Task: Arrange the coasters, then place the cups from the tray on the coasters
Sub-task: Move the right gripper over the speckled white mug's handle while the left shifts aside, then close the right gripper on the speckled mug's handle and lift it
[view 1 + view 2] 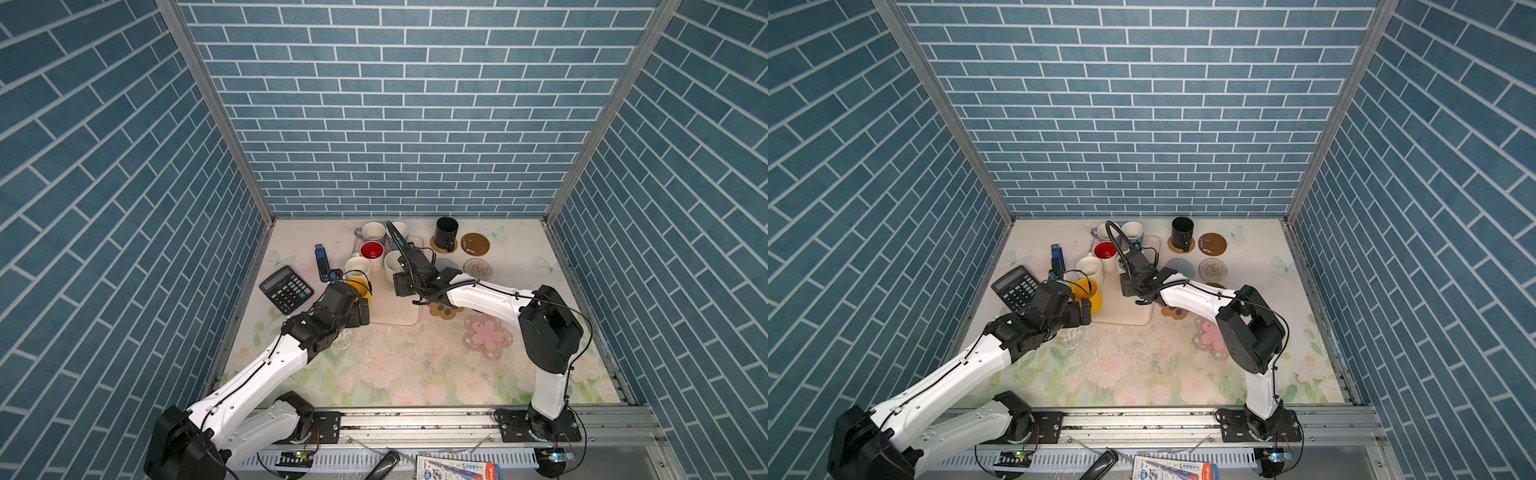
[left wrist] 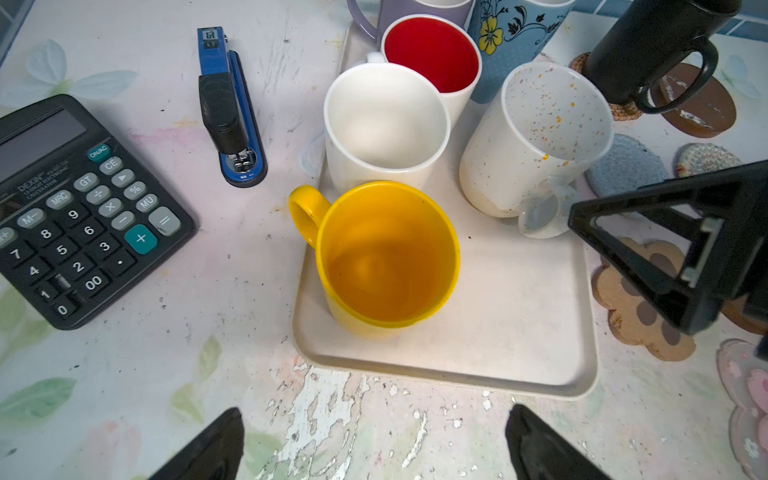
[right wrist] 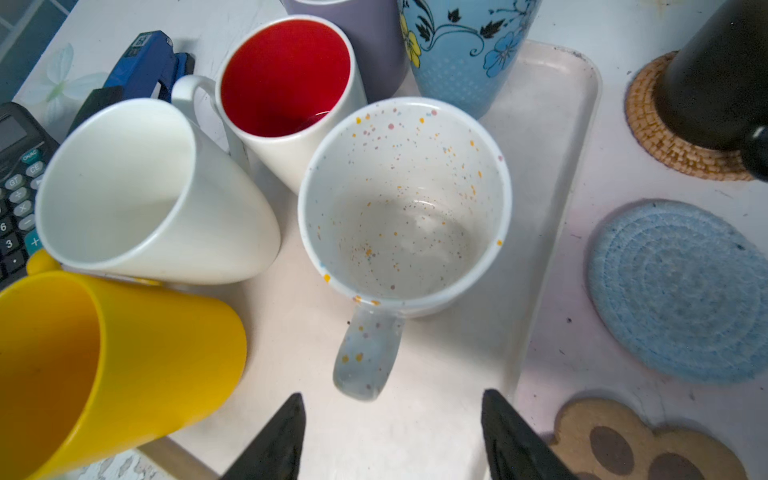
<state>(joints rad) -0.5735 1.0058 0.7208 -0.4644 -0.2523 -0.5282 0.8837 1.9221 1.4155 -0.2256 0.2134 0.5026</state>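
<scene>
I will lower my right gripper next until its open fingers are on both sides of the speckled white cup's handle (image 3: 368, 357). The handle is just ahead of their tips and sticks out clear over bare tray.
Six cups stand on the beige tray (image 2: 519, 332): yellow (image 2: 386, 253), plain white (image 2: 386, 124), red-inside (image 2: 432, 54), speckled white (image 3: 403, 199), light blue (image 3: 457, 50) and lavender (image 3: 374, 33). The black cup (image 1: 446, 234) sits on the woven tan coaster (image 1: 440, 248). A brown disc (image 1: 475, 244), pale blue (image 3: 681, 291), whitish woven (image 1: 478, 269), paw (image 1: 444, 311) and pink flower (image 1: 486, 334) coasters lie right of the tray. My left gripper (image 2: 376, 440) is open, short of the tray's edge before the yellow cup. My right gripper (image 3: 392, 419) is open just in front of the speckled cup's handle.
A black calculator (image 1: 286, 289) and a blue stapler (image 1: 322, 257) lie left of the tray. Brick-patterned walls close in the table on three sides. My right arm reaches over the paw coaster.
</scene>
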